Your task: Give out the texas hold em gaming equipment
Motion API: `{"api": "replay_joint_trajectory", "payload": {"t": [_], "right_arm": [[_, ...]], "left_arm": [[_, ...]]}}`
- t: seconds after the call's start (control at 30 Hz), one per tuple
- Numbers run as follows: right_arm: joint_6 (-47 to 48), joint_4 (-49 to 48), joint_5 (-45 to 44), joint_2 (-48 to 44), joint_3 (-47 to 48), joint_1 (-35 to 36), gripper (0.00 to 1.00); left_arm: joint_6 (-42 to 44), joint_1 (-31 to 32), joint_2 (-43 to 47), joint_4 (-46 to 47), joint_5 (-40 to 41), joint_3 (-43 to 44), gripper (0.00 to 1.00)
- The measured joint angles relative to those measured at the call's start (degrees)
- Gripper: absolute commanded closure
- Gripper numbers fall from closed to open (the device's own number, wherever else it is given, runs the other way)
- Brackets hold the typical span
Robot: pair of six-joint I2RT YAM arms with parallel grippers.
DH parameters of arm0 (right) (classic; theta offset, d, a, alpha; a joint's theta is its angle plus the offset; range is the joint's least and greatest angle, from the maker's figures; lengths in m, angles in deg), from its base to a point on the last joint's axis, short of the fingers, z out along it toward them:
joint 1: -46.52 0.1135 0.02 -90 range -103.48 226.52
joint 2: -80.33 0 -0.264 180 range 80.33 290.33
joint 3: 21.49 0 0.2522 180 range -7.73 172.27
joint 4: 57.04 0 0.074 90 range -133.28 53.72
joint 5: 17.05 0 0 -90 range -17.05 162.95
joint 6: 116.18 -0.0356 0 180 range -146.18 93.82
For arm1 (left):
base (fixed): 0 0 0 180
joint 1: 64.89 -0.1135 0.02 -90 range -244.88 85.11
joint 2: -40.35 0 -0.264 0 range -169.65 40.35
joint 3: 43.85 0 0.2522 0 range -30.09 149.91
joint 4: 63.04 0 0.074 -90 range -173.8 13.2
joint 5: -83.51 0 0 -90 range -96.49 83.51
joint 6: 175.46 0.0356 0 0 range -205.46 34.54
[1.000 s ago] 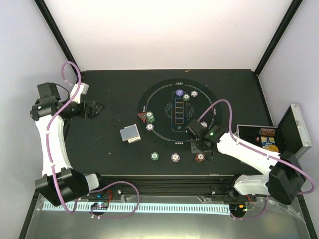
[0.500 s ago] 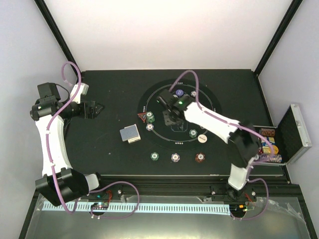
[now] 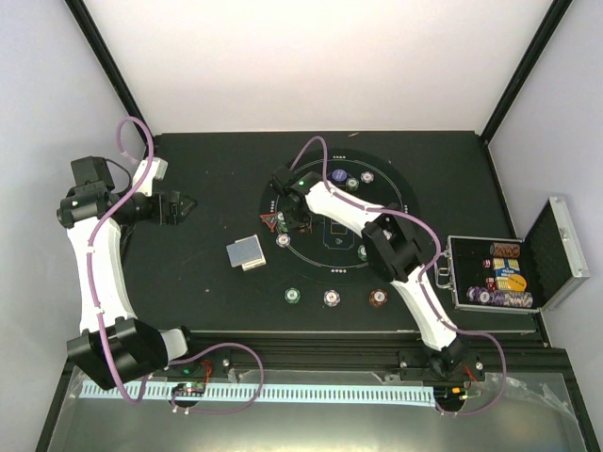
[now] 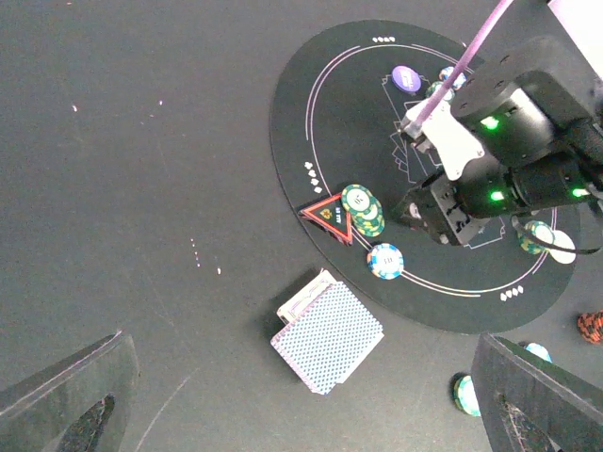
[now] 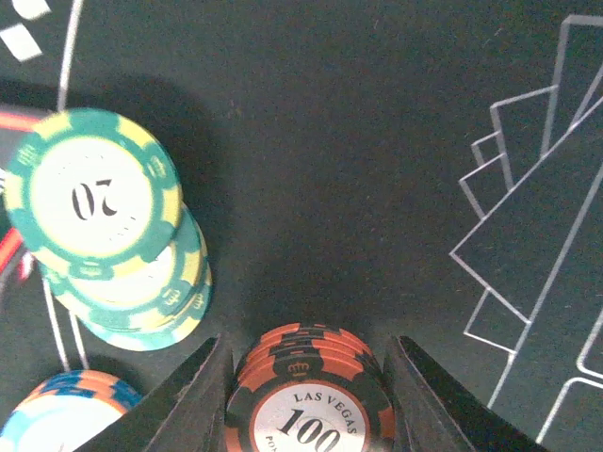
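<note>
I will next lower my right gripper to the mat [image 3: 311, 252] beside the green chip stack, set down the red-brown chip stack and open, since the mat is bare.
My right gripper [image 3: 286, 213] reaches over the left part of the round black mat [image 3: 311, 252]. In the right wrist view its fingers [image 5: 193, 395] press both sides of a stack of red-brown "100" chips [image 5: 311, 410], low over the mat. Just left stand a green chip stack [image 5: 104, 235], a purple-white chip [image 5: 57, 414] and the red triangle marker [image 3: 269, 223]. The grey-blue-backed card deck [image 3: 247, 253] lies left of the mat, also in the left wrist view [image 4: 328, 331]. My left gripper [image 3: 181, 207] is open and empty, far left, above the table.
A blue button [image 3: 337, 175] and two chips [image 3: 359, 180] lie at the mat's far side. Stacks of green [image 3: 293, 296], blue-white [image 3: 332, 298] and red-brown [image 3: 379, 298] chips sit below the mat. The open silver case [image 3: 558, 247] with chips stands at the right.
My right arm has swung from the near side of the mat across its middle to the left part beside the green stack. The left arm has not moved.
</note>
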Motion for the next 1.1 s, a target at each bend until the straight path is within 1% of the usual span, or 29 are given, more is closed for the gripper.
{"api": "replay_joint_trajectory", "payload": {"t": [0.17,0.33,0.37,0.43,0.67,0.83,0.93,1.03,1.1], "right_arm": [[0.22,-0.04,1.88,1.29,-1.03,-0.04,0.84],[0.59,-0.42,3.82,1.29,-1.95,-0.02,0.77],[0.61,-0.44,4.09,1.29,-1.95,-0.04,0.73],[0.63,-0.5,4.35,1.29,-1.95,-0.04,0.61],[1.05,-0.44,4.11,1.2,-2.16,-0.04,0.43],[2.1,1.57,3.02,0.28,-0.96,-0.15,0.41],[2.45,2.86,1.97,-2.21,-0.55,-0.37,0.41],[2.54,3.1,1.01,-7.93,-2.25,-0.48,0.39],[2.29,2.08,0.57,-13.94,-6.78,-0.48,0.36]], "left_arm": [[0.0,0.0,-0.04,0.0,0.07,0.0,0.01],[0.04,0.0,-0.39,0.0,0.17,0.0,0.01],[0.04,0.0,-0.5,0.0,0.2,0.0,0.01],[0.09,0.0,-0.66,0.0,0.24,0.0,0.01],[0.15,-0.02,-0.83,0.0,0.31,0.0,0.01],[0.17,-0.02,-0.87,-0.02,0.33,0.0,0.01],[0.17,-0.02,-0.85,-0.02,0.33,0.0,0.01],[0.28,-0.02,-0.87,-0.02,0.35,0.0,0.01],[0.46,-0.02,-0.85,-0.02,0.44,0.0,0.01]]}}
